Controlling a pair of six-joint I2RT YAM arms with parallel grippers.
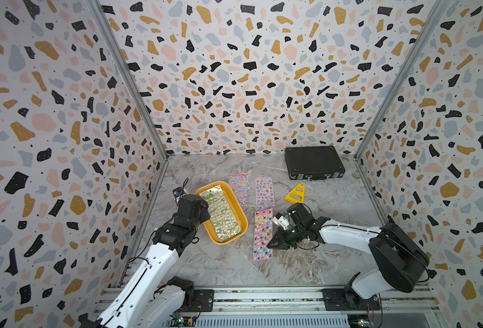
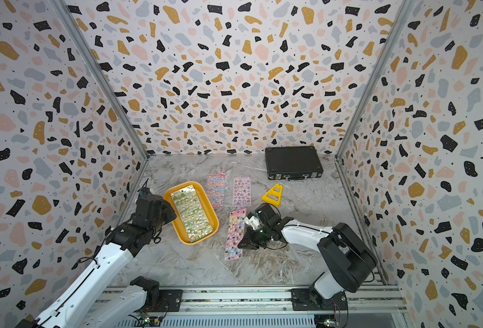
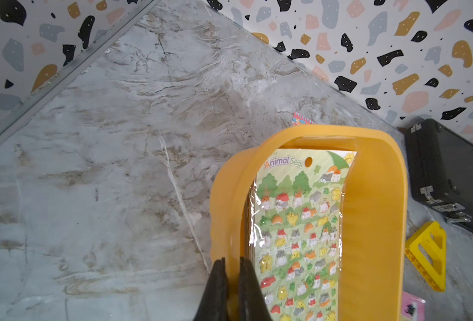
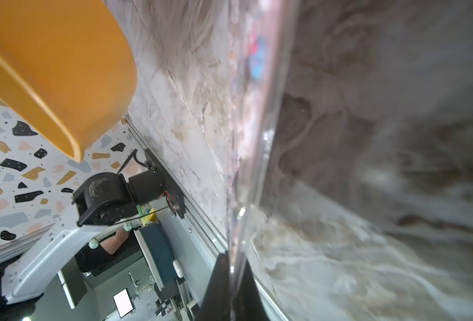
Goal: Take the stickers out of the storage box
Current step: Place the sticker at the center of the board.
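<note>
I will next move my right gripper toward the box [image 1: 236, 203] and down to release the sheet. Bare marble by the box's near end [image 1: 238, 248] lies lower, between my gripper and the box.
The yellow-orange storage box [image 1: 236, 203] sits left of the table's middle, and a green sheet of stickers [image 1: 223, 215] lies on top inside it. My left gripper [image 3: 232, 261] is shut on the box's left wall, one finger inside and one outside. Two sticker sheets lie on the marble to the right of the box, a pink-blue one [image 1: 238, 188] and a purple one [image 1: 265, 191], and a pink one [image 1: 263, 227] is held above the marble. My right gripper [image 1: 270, 244] is shut on the pink sheet's right edge. In the right wrist view the sheet's clear sleeve [image 4: 257, 125] runs edge-on out of the closed jaws.
A black latched briefcase [image 1: 314, 166] stands at the back right. A yellow triangular piece [image 1: 295, 194] lies between it and my right arm. The left wall and its metal rail run close behind my left arm.
</note>
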